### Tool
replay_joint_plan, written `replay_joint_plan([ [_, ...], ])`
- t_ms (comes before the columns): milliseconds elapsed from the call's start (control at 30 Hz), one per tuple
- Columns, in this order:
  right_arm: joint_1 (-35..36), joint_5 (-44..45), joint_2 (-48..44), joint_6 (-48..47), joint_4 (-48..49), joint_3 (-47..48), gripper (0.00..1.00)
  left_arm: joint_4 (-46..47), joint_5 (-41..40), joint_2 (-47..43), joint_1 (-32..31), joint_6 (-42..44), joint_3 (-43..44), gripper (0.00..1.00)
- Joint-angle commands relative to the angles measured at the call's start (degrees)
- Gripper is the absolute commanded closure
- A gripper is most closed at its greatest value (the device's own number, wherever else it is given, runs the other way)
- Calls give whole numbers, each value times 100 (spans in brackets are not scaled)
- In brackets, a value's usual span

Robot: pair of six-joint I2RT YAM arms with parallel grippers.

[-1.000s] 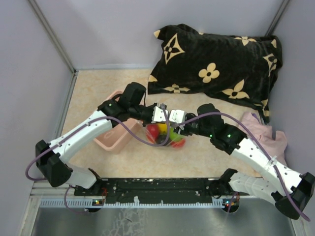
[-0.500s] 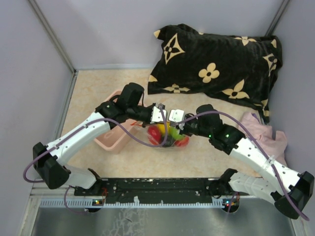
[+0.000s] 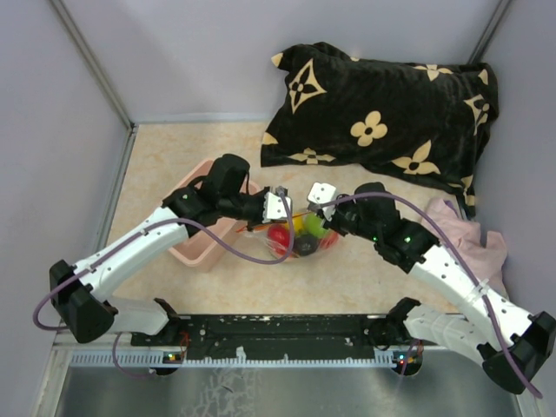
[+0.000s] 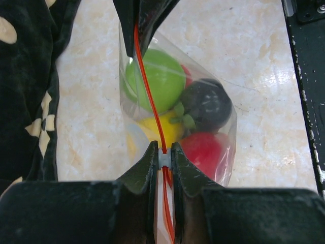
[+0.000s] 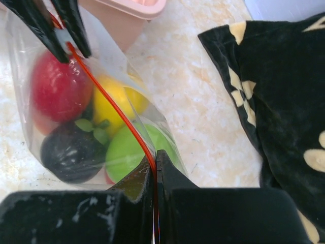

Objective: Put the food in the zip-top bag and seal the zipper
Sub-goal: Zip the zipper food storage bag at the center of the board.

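Note:
I will bring the slider left in the top view with my left gripper to the zipper's loose end (image 3: 239, 230), then release it.
The clear zip-top bag (image 3: 300, 236) hangs between my two grippers above the beige table. It holds the food: a light green ball (image 4: 155, 76), a dark brown piece (image 4: 208, 104), a yellow piece (image 4: 152, 129) and a red one (image 4: 203, 152). The red-orange zipper (image 4: 144, 76) runs taut along the bag's mouth from one gripper to the other. My left gripper (image 4: 163, 157) is shut on the zipper at its small white slider. My right gripper (image 5: 155, 158) is shut on the zipper's other end (image 5: 109, 101). In the top view the left gripper (image 3: 280, 213) and the right gripper (image 3: 317, 204) face each other.
A pink plastic bin (image 3: 201, 249) stands just left of the bag, under my left arm. A black pillow (image 3: 382, 113) with cream flowers lies at the back right. A pink cloth (image 3: 469, 234) lies at the right edge.
The two grippers have drawn apart along the zipper, left one to the left, right one to the right and back. The bag has shifted slightly right and the strip is now stretched.

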Motion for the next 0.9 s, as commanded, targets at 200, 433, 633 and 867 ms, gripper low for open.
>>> replay_joint_plan([
  [200,-477,948,-344,113,75,-17,100,-412,-630,-403,61,-495,-213,98],
  [433,-692,1110,-355,119,49,-28,100,-426,-862,-663,97,-748,-540,98],
  [633,-947,1313,-447,221,300,-177,100,-489,-1186,-769,113,-976,-661,98],
  [867,-962,1624,-382,222,474,-260,100,-294,-1242,-1088,157,-1065,-1065,98],
])
